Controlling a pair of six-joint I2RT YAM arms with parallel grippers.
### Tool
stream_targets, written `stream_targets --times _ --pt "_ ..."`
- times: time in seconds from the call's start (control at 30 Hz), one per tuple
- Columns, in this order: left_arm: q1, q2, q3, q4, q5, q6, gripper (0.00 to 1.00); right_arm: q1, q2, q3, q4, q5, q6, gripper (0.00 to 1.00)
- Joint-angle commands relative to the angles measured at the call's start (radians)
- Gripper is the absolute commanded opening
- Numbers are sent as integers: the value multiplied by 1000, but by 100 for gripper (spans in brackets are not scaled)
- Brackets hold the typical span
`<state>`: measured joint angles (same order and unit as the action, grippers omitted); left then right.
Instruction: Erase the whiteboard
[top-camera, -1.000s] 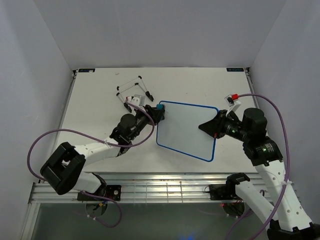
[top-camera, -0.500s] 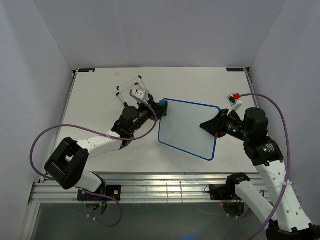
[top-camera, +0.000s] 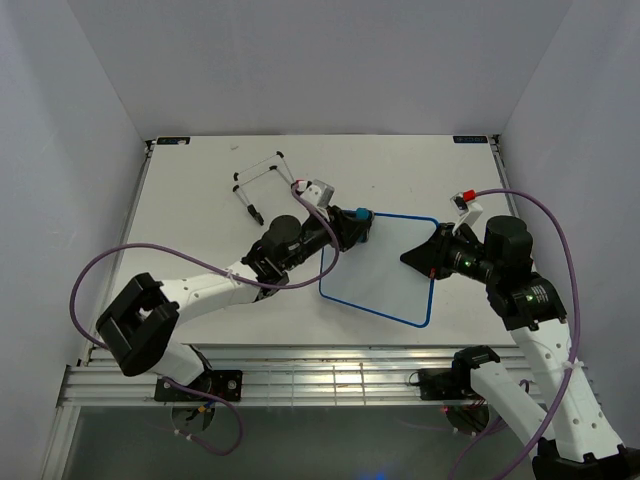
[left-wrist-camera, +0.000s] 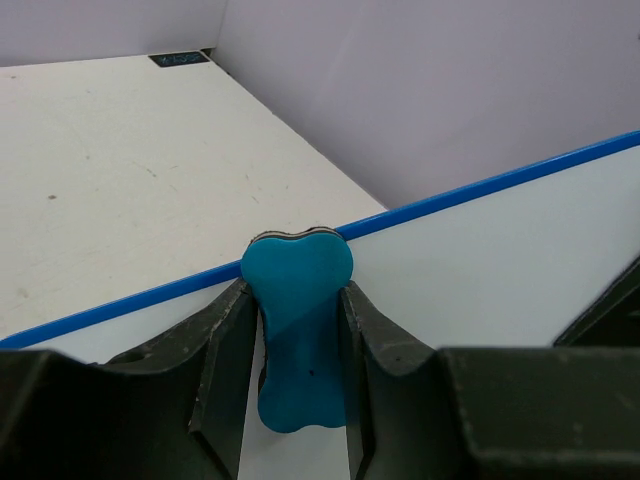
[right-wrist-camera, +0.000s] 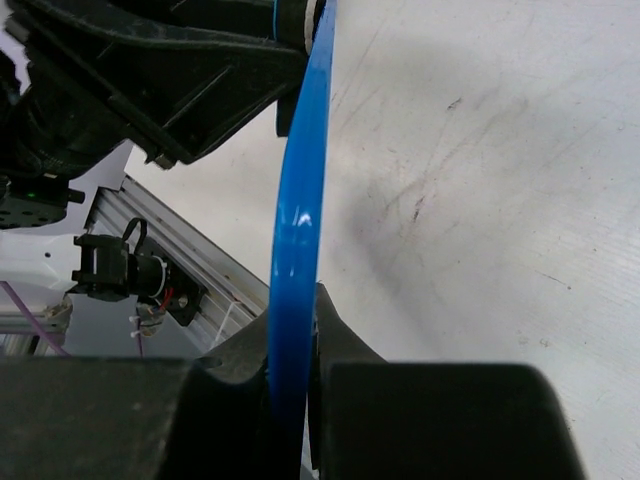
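My left gripper should next draw back, to the left in the top view and down, to release the eraser (top-camera: 359, 214) on bare tabletop, as the whiteboard's side looks blank.
The whiteboard (top-camera: 380, 270) is a white panel with a thin blue frame, held up above the table's middle, its face blank. In the right wrist view I see it edge-on as a blue strip (right-wrist-camera: 298, 230). My right gripper (top-camera: 432, 252) is shut on its right edge. My left gripper (top-camera: 358, 222) is shut on a small blue bone-shaped eraser (left-wrist-camera: 297, 335), pressed on the whiteboard's surface (left-wrist-camera: 480, 270) just inside its far blue edge, near the top left corner. The eraser (top-camera: 359, 214) shows as a blue spot in the top view.
A thin wire stand (top-camera: 262, 180) with black feet lies on the table behind the left arm. A purple cable loops from each arm. The table's metal rail (top-camera: 300, 375) runs along the near edge.
My left gripper has carried the eraser rightwards, from off the whiteboard's top left corner onto its far edge. The whiteboard has turned a little. The right gripper has held its grip.
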<state>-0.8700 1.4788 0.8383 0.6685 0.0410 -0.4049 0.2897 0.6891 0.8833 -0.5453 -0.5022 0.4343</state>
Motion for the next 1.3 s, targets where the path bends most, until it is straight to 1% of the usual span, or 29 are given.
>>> stream_targets --times 0.0,0.1,0.2,0.3,0.37,0.5,0.53,0.63,0.73,0.83,0.9,1.03,1.13,1.17,1.2,1.27 --pt "76 -21 -68 -115 -26 -17 0 34 -51 114 185 -233 14 8" --pt "150 -51 -128 -115 0 -38 0 34 -63 126 192 -223 14 8" --pt "189 -74 -169 -115 -9 -29 0 34 -69 144 199 -225 20 8" --pt "201 -83 -189 -110 14 -40 0 34 -68 161 225 -231 46 8" --pt "201 -87 -196 -96 57 -52 0 34 -65 157 241 -223 67 8" --pt "158 -118 -231 -8 66 -80 0 34 -54 99 326 -229 145 8" --pt "148 -126 -229 -3 65 -77 0 34 -53 85 378 -236 165 8" --pt "85 -123 -216 0 39 -60 0 34 -46 52 448 -242 225 8" --pt "8 -106 -203 3 -7 -55 0 34 -31 57 479 -243 248 8" --pt "-76 -55 -179 5 -23 -64 0 34 -20 68 496 -260 253 8" --pt "-96 -43 -166 5 -20 -66 0 34 -16 69 499 -275 247 8" --pt "-110 -35 -131 -21 -26 -55 0 34 -23 52 476 -280 222 8" --pt "-107 -35 -104 -108 -131 -42 0 34 -37 57 432 -271 182 8" --pt "-101 -34 -94 -124 -147 -23 0 34 -42 62 420 -271 172 8" --pt "-86 -40 -96 -138 -153 -25 0 34 -48 72 400 -275 159 8" --pt "-12 -51 -122 -152 -116 -55 0 34 -56 86 375 -291 121 8"
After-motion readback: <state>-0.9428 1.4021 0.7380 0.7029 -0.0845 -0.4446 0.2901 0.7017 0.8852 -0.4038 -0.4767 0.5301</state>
